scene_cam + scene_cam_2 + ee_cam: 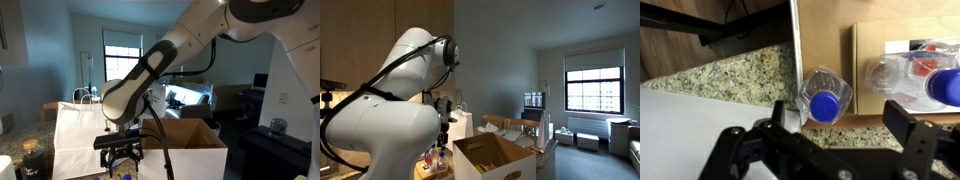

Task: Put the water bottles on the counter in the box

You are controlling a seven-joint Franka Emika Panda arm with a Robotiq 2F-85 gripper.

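Observation:
My gripper should move down with a slight turn over the blue cap (823, 105) of the clear water bottle next. The cap still stands untouched below my wide-open fingers.
In the wrist view a clear water bottle (824, 98) with a blue cap stands between my gripper's (840, 125) two dark fingers, closer to the left one. The fingers are wide apart and do not touch it. The bottle sits at the edge of the brown cardboard, above the speckled counter (730, 75). One more bottle (915, 75) with a blue cap stands outside the big box, at the right. In both exterior views the gripper (121, 158) hangs low beside the box (195, 158) (485, 155).
A white paper bag (75, 135) with handles stands right beside the gripper; the white side of the box fills the lower left of the wrist view (680, 130). Light wood cabinet fronts (700, 35) run behind the counter. My arm (380, 120) blocks much of an exterior view.

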